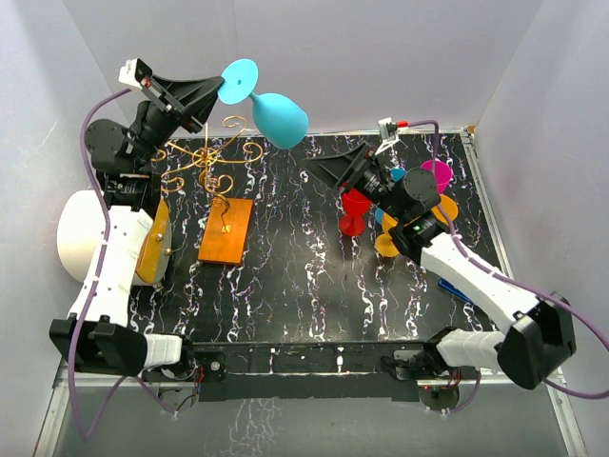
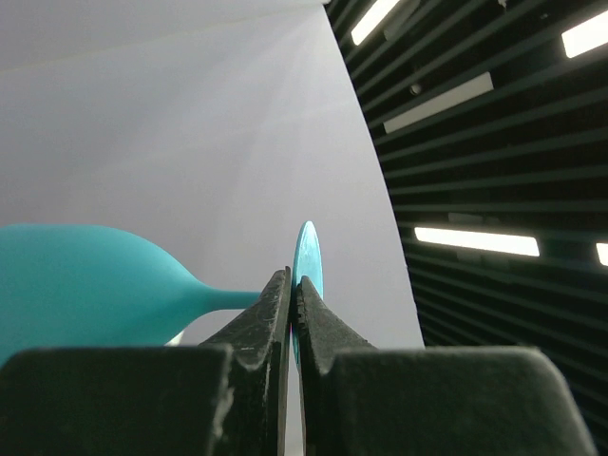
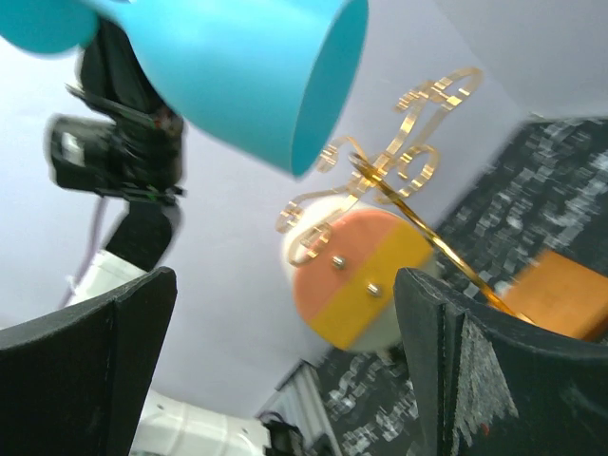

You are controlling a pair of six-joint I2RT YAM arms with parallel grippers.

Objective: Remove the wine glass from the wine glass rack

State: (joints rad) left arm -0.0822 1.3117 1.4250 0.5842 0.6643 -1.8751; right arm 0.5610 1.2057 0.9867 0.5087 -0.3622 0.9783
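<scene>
The right gripper moves up next, fingers tilting upward, onto the turquoise glass bowl's open rim (image 1: 300, 134), since that rim hangs above it, clear of the rack (image 1: 214, 157).
A turquoise wine glass (image 1: 276, 112) is held in the air at the back left, above and right of the gold wire rack (image 1: 214, 157) on its orange-brown wooden base (image 1: 225, 230). My left gripper (image 1: 215, 95) is shut on the glass's round foot (image 2: 308, 256); bowl and stem (image 2: 85, 294) lie to the left in the left wrist view. My right gripper (image 1: 314, 168) is open and empty, raised mid-table, pointing toward the glass. In the right wrist view the glass bowl (image 3: 247, 76) hangs above the rack's scrolls (image 3: 399, 152), clear of them.
Several coloured plastic glasses, red (image 1: 355, 209), magenta (image 1: 436, 173) and orange (image 1: 388, 243), stand at the right under my right arm. A white round object with an orange-yellow face (image 1: 152, 243) lies at the left edge. White walls enclose the table.
</scene>
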